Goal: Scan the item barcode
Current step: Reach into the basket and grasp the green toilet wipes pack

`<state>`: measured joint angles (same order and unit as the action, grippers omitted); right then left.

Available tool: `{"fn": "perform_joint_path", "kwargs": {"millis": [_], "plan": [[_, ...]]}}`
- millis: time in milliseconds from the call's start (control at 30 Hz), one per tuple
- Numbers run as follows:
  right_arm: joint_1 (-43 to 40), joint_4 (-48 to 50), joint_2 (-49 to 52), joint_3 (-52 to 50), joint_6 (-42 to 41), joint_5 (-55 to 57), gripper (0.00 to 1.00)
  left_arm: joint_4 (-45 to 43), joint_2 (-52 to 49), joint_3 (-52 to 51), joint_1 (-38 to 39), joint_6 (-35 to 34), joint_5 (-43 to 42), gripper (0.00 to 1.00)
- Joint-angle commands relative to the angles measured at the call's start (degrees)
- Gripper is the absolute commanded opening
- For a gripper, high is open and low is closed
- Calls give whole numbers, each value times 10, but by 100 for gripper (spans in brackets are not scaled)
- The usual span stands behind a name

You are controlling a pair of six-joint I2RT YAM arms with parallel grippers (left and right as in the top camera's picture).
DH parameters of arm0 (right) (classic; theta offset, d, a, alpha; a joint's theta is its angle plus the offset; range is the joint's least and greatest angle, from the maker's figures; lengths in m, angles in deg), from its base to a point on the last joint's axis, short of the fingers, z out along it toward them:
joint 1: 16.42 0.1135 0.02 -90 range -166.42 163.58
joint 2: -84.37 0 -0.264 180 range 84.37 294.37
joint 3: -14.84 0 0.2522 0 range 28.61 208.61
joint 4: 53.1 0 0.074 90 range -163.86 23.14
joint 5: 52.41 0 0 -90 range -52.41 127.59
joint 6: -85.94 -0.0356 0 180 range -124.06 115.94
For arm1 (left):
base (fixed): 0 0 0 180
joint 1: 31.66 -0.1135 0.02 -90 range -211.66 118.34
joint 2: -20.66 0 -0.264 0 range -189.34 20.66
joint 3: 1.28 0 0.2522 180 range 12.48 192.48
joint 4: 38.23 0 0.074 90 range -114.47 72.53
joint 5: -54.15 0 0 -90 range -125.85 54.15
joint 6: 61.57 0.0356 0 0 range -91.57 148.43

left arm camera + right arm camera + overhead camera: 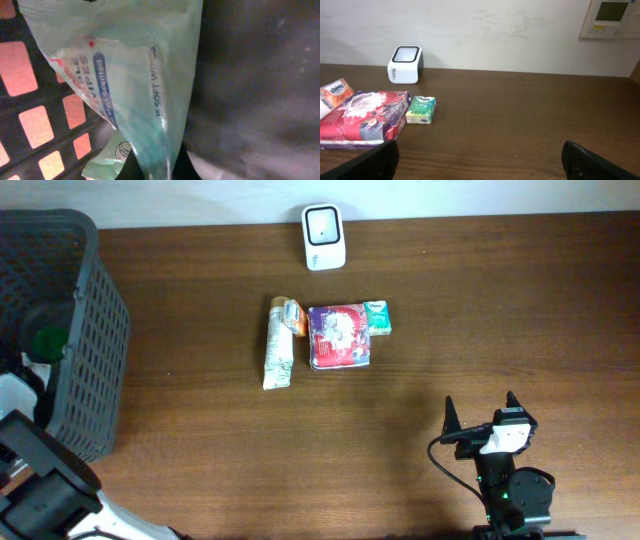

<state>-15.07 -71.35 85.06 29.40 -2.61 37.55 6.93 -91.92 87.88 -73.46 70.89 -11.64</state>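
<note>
The left gripper will next lift over the basket's side, then go down and release between the pale and red packs past it, to that gripper's right in the overhead view.
A pale green pack of wipes (125, 65) fills the left wrist view, hanging inside the dark basket (95, 330). My left gripper (160, 172) is shut on the pack's lower edge, its dark fingers (182, 169) pinching the film. From overhead a green patch (48, 340) shows in the basket, and the left gripper itself is partly in view there at the left edge. The white barcode scanner (323, 237) stands at the table's far edge and also appears as the scanner (405, 64) in the right wrist view. My right gripper (481, 406) hovers open over bare wood at the front right, as the right gripper (480, 165) holding nothing.
A long pale pack (278, 345), a red pack (338, 336) and a small green tissue pack (378, 318) lie together mid-table, in front of the scanner. The basket's lattice wall (50, 107) stands close on the left of the held pack.
</note>
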Motion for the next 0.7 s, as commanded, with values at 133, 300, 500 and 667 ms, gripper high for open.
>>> {"fn": "perform_joint_path", "kwargs": {"millis": [133,300,500,667], "plan": [[5,-2,-3,-5,-4,3,99,-1,113,-3,-2,-189,-129,0],[5,-2,-3,-5,-4,3,99,-22,289,-3,-2,-276,-327,0],[5,-2,-3,-5,-4,3,99,-82,418,-3,15,-580,-572,0],[5,-2,-3,-5,-4,3,99,-42,424,-3,148,-585,-654,0]]}}
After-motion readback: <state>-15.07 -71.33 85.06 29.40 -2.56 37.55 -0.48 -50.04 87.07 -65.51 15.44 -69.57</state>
